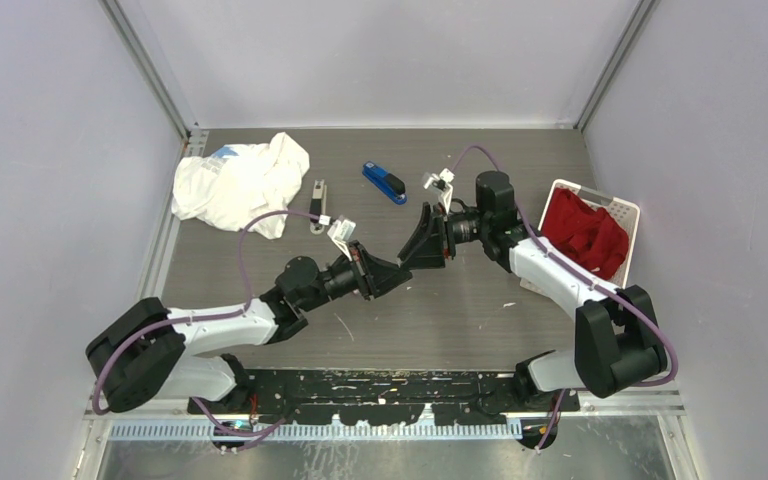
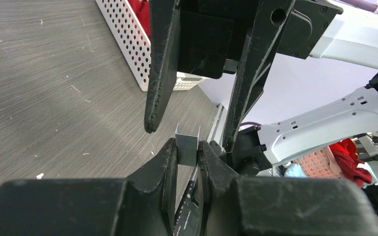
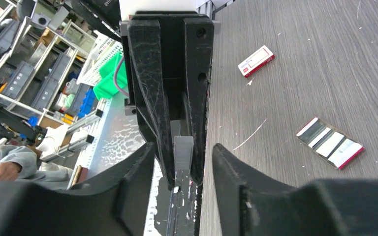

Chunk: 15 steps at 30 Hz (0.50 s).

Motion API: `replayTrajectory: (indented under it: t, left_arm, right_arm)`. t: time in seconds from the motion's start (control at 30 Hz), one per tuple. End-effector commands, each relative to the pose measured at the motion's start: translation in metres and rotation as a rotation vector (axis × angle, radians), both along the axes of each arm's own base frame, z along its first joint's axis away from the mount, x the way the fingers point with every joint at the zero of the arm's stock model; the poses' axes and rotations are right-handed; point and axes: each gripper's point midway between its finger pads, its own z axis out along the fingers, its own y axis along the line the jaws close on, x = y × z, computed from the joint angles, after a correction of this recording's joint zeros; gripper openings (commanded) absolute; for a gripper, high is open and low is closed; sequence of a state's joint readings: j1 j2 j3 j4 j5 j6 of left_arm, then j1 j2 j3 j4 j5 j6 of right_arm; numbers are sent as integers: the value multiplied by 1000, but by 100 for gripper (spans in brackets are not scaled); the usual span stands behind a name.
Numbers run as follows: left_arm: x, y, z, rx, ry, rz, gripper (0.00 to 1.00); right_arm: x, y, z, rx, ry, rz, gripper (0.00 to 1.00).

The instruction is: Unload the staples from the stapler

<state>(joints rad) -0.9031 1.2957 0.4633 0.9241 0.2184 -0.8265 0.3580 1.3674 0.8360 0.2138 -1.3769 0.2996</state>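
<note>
Next, my left gripper draws back, turns its fingers downward and lowers the staples to release them there, since the table by its near edge (image 1: pixel 390 328) lies bare.
A short silvery-grey strip of staples (image 2: pixel 187 149) is pinched between the fingertips of my left gripper (image 2: pixel 188 146), which is shut on it in mid-air above the middle of the table. My right gripper (image 3: pixel 183 146) faces it tip to tip, open, its two fingers standing apart on either side of the left fingertips and touching nothing. The right wrist view shows the staples (image 3: pixel 183 152) held in the left gripper (image 3: pixel 183 182). From the top view the two grippers meet at the left gripper (image 1: pixel 397 270) and right gripper (image 1: pixel 418 246). The blue stapler (image 1: pixel 384 182) lies behind them.
A white cloth (image 1: pixel 240 182) lies at the back left, with a slim grey metal tool (image 1: pixel 317 207) beside it. A white perforated basket (image 1: pixel 625 212) with red cloth stands at the right. A small white-and-red box (image 3: pixel 256 61) and an open box of staple strips (image 3: pixel 330 142) lie on the table.
</note>
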Motion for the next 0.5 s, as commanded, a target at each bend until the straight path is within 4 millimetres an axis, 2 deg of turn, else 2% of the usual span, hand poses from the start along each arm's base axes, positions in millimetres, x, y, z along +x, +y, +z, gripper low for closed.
replayTrajectory:
  t: [0.0, 0.07, 0.2, 0.37, 0.47]
  left_arm:
    - [-2, 10, 16, -14, -61, 26, 2]
    - [-3, 13, 7, 14, -48, 31, 2]
    - [-8, 19, -11, 91, -20, 22, 1]
    - [-19, 30, -43, 289, 26, -15, 1]
    - [-20, 47, -64, 470, 63, 1, 2]
  right_arm:
    - [-4, -1, 14, 19, -104, 14, 57]
    - [-3, -2, 14, 14, -108, 9, 62]
    - [6, -7, 14, -9, -127, -35, 62]
    - [40, -34, 16, -108, -264, -211, 63]
    - [60, -55, 19, -139, -280, -332, 63]
